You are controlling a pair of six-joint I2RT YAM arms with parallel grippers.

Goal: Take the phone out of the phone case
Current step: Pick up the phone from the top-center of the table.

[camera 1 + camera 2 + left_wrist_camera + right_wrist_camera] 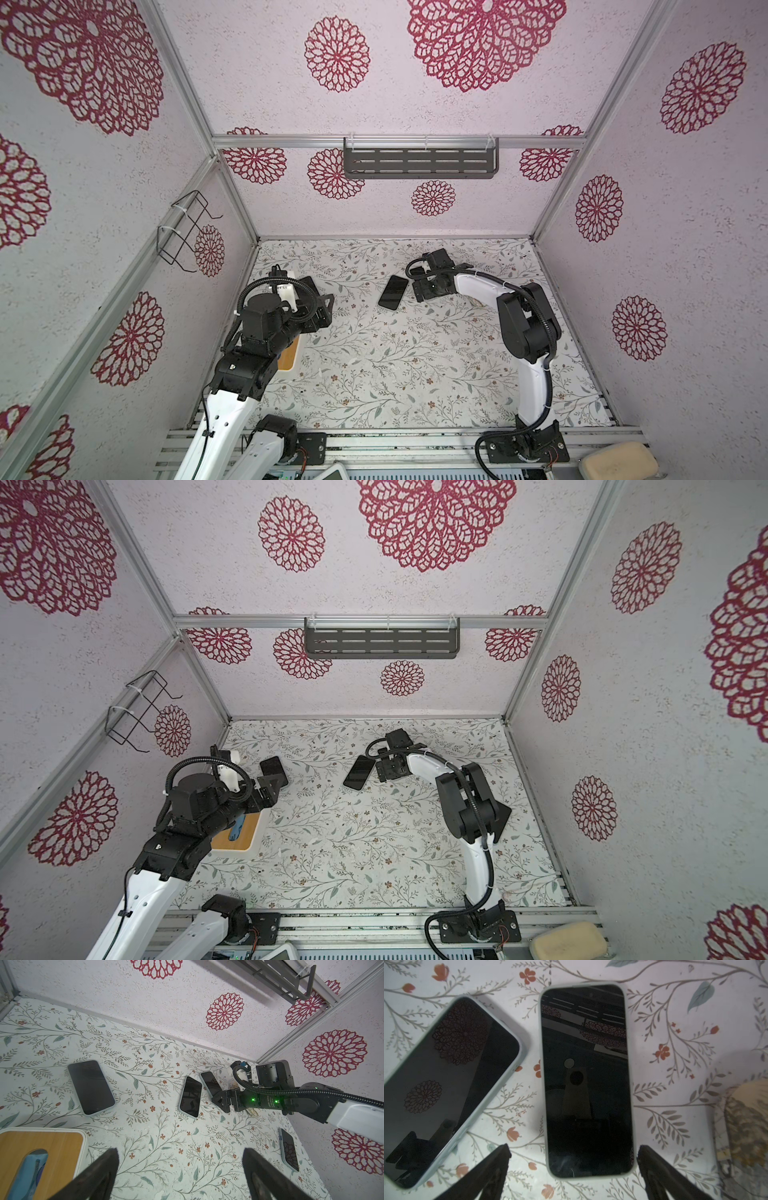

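I will next move my right gripper down and slightly outward and close it across the middle of the black phone, because that part of the phone is below and outward of its fingers.
A dark-screened phone (pixel 586 1080) in a pale phone case (pixel 589 1177) lies flat on the floral table. My right gripper (pixel 574 1152) is open, low over it, with one finger on each side of its near end and not touching. In both top views that gripper (pixel 417 289) hides most of this phone. A second cased phone (pixel 446 1084) (pixel 392 292) lies tilted beside it. My left gripper (pixel 180 1153) (pixel 272 785) hangs open and empty over bare table at the left.
Two more cased phones (pixel 91 1086) (pixel 288 1149) lie on the table. A white box with a wooden lid (pixel 237 837) sits under the left arm. A pale round object (pixel 747 1126) lies beside the right gripper. A slotted shelf (pixel 419 162) and a wire rack (pixel 183 232) hang on the walls.
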